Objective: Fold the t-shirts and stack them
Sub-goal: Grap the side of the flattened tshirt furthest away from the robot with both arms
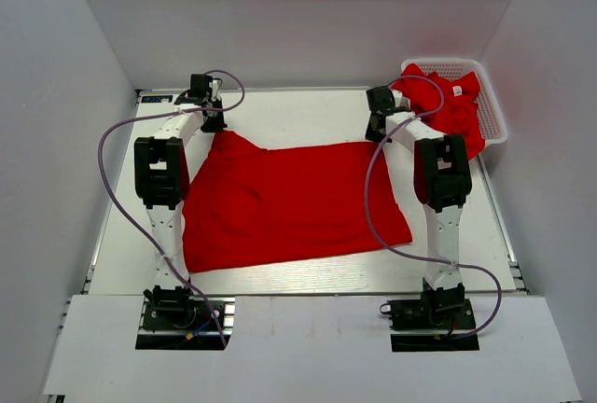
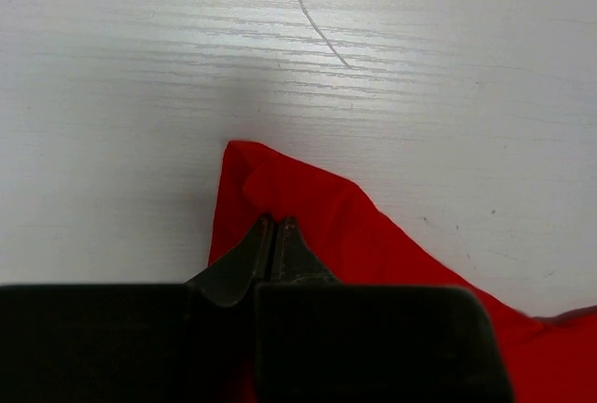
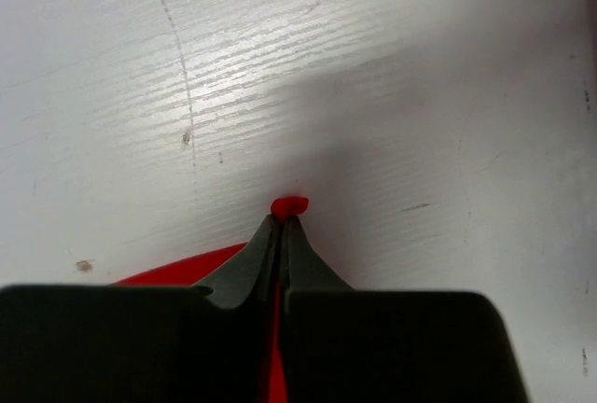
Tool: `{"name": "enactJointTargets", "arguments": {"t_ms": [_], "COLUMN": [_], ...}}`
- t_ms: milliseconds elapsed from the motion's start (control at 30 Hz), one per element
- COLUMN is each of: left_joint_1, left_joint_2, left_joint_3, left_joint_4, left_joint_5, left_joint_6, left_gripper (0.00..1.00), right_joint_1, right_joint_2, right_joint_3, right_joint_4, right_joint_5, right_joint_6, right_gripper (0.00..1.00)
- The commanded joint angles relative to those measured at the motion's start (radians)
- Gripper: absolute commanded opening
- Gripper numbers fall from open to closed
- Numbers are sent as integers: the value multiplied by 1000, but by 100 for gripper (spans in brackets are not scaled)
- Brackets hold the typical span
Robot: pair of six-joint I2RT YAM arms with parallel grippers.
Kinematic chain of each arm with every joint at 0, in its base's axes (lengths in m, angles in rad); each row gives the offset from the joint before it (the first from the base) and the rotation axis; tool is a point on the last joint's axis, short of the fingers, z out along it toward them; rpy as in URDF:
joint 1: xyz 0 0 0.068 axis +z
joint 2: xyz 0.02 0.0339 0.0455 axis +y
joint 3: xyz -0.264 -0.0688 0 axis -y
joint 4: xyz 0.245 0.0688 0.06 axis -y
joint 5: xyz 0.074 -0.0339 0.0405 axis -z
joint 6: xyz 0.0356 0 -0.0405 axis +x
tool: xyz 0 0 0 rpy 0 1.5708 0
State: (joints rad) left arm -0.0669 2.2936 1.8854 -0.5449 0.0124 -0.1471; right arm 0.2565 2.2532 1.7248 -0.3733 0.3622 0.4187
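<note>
The red t-shirt still lies unfolded, so its pinched far corner goes up with my left gripper next, comes back over the t-shirt's near edge [image 1: 229,263] and gets released.
One red t-shirt [image 1: 289,202] lies spread on the white table [image 1: 308,114] between the two arms. At its far left corner my left gripper [image 1: 213,125] is shut on the cloth; in the left wrist view the fingertips [image 2: 273,224] pinch a raised fold of the t-shirt [image 2: 317,207]. My right gripper [image 1: 375,132] is shut on the far right corner, and in the right wrist view a small tuft of the t-shirt [image 3: 289,205] pokes out past the closed tips [image 3: 280,221]. More red t-shirts [image 1: 448,104] lie heaped in the basket.
A white plastic lattice basket [image 1: 494,123] stands at the far right corner of the table. White walls close in the left, right and back sides. Purple cables [image 1: 117,188] loop from each arm over the table's edges.
</note>
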Motion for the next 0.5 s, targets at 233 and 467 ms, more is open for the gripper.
{"name": "enactJointTargets", "arguments": {"t_ms": [233, 467], "left_joint_1": [-4, -4], "left_joint_2": [-169, -342], "left_joint_3": [-46, -236], "left_joint_4": [14, 25], "left_joint_5": [43, 52], "left_joint_6": [-25, -110], "left_gripper": [0, 0], "right_joint_1": [3, 6], "right_joint_2": [-52, -207], "right_joint_3": [-8, -178], "right_joint_4": [116, 221], "right_joint_5": [0, -29], "right_joint_6": [-107, -124], "right_gripper": [0, 0]}}
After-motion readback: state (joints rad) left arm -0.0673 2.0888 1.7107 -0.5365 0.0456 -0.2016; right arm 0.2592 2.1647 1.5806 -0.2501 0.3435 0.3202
